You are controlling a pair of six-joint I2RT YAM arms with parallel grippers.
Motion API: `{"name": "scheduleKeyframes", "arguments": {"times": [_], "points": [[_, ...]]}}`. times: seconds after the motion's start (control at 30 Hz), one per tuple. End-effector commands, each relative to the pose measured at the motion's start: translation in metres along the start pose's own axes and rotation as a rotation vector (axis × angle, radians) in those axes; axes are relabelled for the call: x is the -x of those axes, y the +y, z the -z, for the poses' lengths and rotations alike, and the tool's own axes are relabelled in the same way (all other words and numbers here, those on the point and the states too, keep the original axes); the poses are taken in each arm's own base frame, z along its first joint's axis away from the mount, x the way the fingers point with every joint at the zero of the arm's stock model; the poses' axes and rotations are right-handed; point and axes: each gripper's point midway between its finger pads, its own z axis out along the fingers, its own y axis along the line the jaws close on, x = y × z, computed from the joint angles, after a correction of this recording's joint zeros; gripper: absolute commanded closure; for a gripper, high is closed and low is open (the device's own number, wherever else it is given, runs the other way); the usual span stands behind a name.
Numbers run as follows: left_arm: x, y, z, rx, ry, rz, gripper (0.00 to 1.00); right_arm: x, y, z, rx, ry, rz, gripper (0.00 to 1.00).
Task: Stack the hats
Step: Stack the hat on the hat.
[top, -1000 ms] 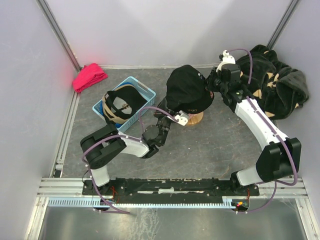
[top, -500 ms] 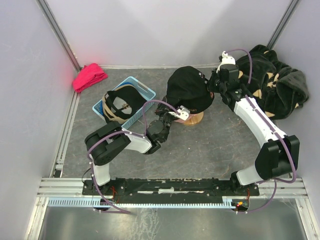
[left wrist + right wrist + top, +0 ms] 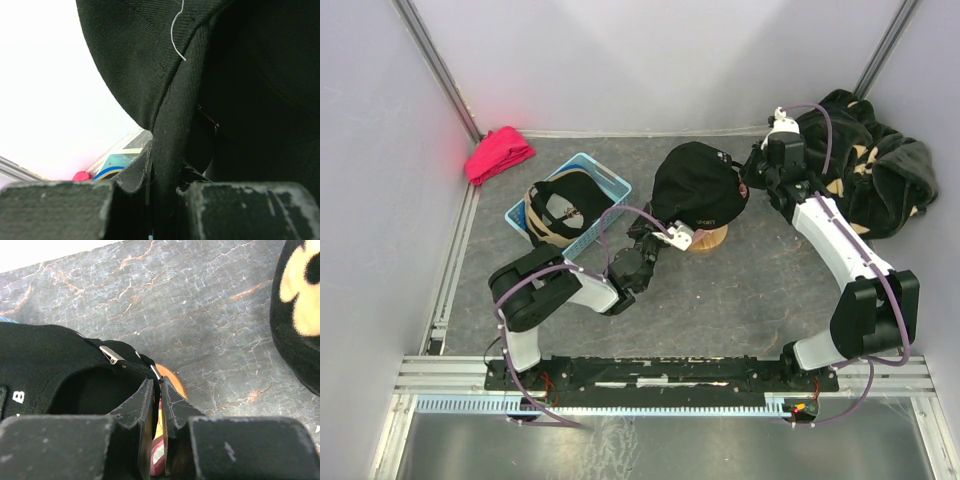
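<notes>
Next I should draw the hat's near edge back and toward the tan rounded shape [image 3: 712, 239], then release, as that shape peeks out to my left gripper's right in the top view.
A black hat [image 3: 698, 186] with small white lettering hangs over a tan rounded shape [image 3: 712, 239] on the floor, held from two sides. My left gripper [image 3: 667, 232] is shut on the hat's near edge; in the left wrist view the black hat [image 3: 165, 100] fabric runs down between the left gripper's [image 3: 165, 172] jaws. My right gripper [image 3: 748, 180] is shut on the rear strap of the black hat [image 3: 45, 360]. In the right wrist view the right gripper [image 3: 158, 390] pinches the strap by its metal buckle [image 3: 112, 354], with orange-tan [image 3: 174, 381] and pink showing below. Another hat [image 3: 555, 212], black and tan, lies in the blue basket [image 3: 610, 180].
A red-pink cloth bundle [image 3: 498, 153] lies at the back left corner. A big black plush fabric with beige flowers [image 3: 870, 170] is heaped at the back right, close behind my right arm. Grey walls enclose the marbled floor [image 3: 750, 290].
The black hat and my right gripper have shifted slightly to the right. My left arm has drawn in a little while keeping its hold on the hat's edge.
</notes>
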Motion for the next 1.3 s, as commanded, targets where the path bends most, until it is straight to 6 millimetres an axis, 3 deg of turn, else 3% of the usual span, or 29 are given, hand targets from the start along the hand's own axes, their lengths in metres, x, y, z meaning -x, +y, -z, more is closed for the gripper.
{"name": "scheduleKeyframes", "arguments": {"times": [0.0, 0.3, 0.63, 0.87, 1.1, 1.27], "points": [[0.028, 0.011, 0.008, 0.039, -0.087, 0.134, 0.97, 0.019, -0.015, -0.001, -0.035, -0.066, -0.045, 0.84], [0.047, -0.013, 0.025, 0.011, -0.126, 0.089, 0.97, 0.024, -0.019, 0.000, -0.018, -0.065, -0.074, 0.84], [0.039, -0.049, 0.035, -0.020, -0.084, -0.069, 0.97, 0.016, -0.032, -0.009, -0.038, -0.040, -0.100, 0.84], [0.038, -0.055, 0.037, 0.017, -0.076, -0.131, 0.96, 0.021, -0.034, -0.008, -0.042, -0.053, -0.110, 0.83], [0.041, -0.058, 0.043, 0.033, -0.085, -0.118, 0.76, 0.018, -0.037, -0.013, -0.046, -0.038, -0.119, 0.83], [0.048, -0.055, 0.048, 0.033, -0.091, -0.094, 0.67, 0.016, -0.040, -0.017, -0.053, -0.034, -0.128, 0.83]]}}
